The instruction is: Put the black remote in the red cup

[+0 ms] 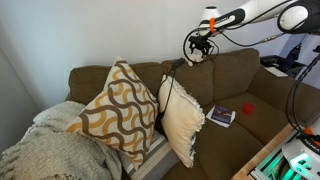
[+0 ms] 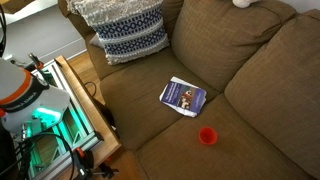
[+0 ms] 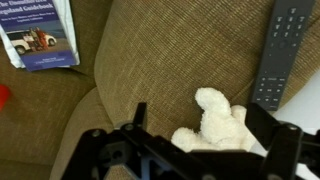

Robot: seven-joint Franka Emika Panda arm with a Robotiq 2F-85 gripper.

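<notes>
The gripper shifts right in the wrist view to the black remote below next and descends around the remote's half by the fluffy object (image 3: 272, 76).
The black remote (image 3: 283, 55) is a slim bar with buttons, lying on the brown couch fabric at the upper right of the wrist view. Beside it sits a small white fluffy object (image 3: 215, 120), also at the top edge of an exterior view (image 2: 242, 3). The red cup (image 2: 207, 136) stands on the seat cushion near a dark book-like rectangle (image 2: 183, 96); both exterior views show the cup (image 1: 248, 108), and it is a red sliver in the wrist view (image 3: 3, 95). My gripper (image 3: 200, 125) is open above the fluffy object, up by the couch backrest (image 1: 200, 48). The remote is left of nothing held.
Patterned cushions (image 1: 120, 110) and a cream cushion (image 1: 183, 120) fill one end of the couch; a knitted blanket (image 1: 45, 150) lies beside them. A blue-and-white cushion (image 2: 125, 28) leans on the backrest. A wooden table edge with equipment (image 2: 75, 110) stands before the couch.
</notes>
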